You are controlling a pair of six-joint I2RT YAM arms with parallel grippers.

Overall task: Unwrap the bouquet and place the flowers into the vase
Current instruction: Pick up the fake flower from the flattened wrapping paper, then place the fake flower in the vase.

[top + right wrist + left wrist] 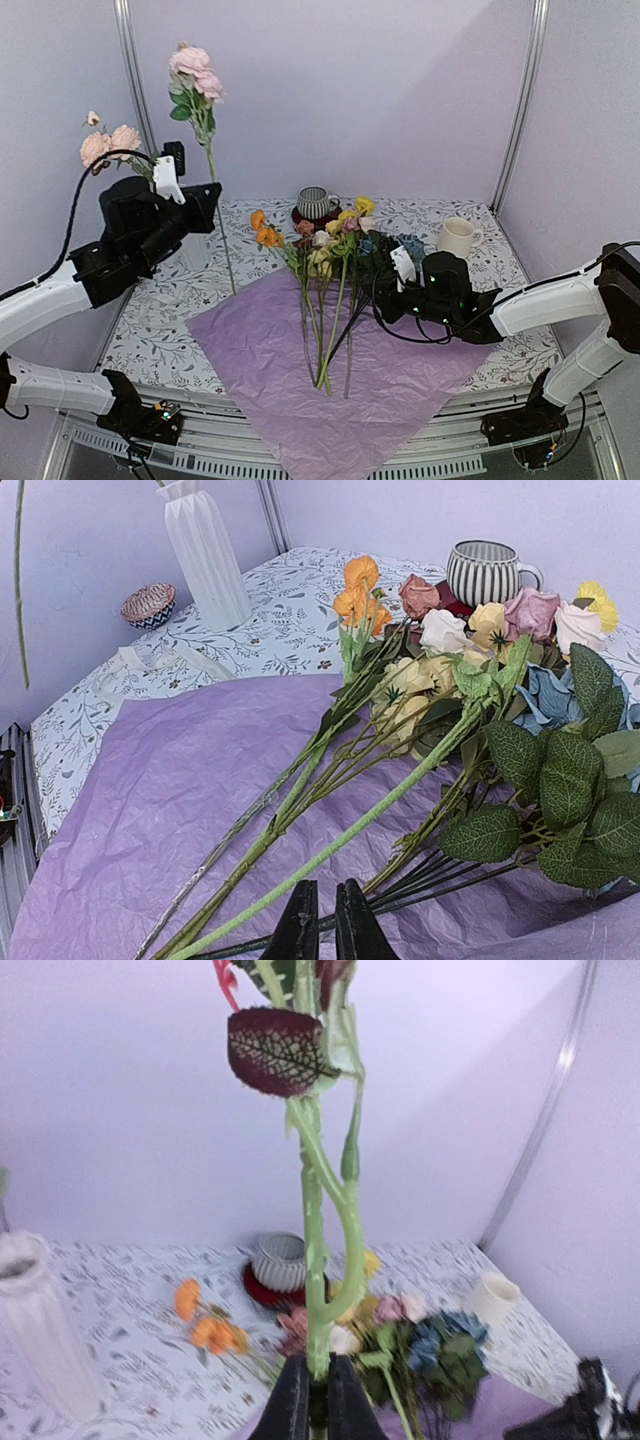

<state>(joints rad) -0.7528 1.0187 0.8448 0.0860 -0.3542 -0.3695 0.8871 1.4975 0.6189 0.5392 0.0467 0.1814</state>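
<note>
The left gripper next needs to move its flower up, then over the vase's opening point(20, 1252) and down, and then release it, because the end of the flower's stem hangs below the vase's rim.
The bouquet lies unwrapped: the crinkled lilac paper point(270, 360) point(150, 780) is spread flat, and the flowers point(325, 250) point(450, 670) lie across it, blooms toward the back. My left gripper point(210, 195) point(318, 1400) is raised at the left, shut on the green stem point(315, 1260) of an upright pink flower point(197, 75). The white ribbed vase point(205, 550) point(35, 1330) stands at the back left, hidden behind the left arm in the top view. My right gripper point(382, 306) point(327, 920) is shut low over the dark stems point(440, 885). Whether it pinches one is unclear.
A grey striped mug point(317, 203) point(485, 570) on a red coaster and a cream mug point(458, 237) point(492, 1298) stand at the back. More pink blooms point(110, 145) show beside the left arm. A small patterned bowl point(148, 604) and pale ribbon point(150, 660) lie near the vase.
</note>
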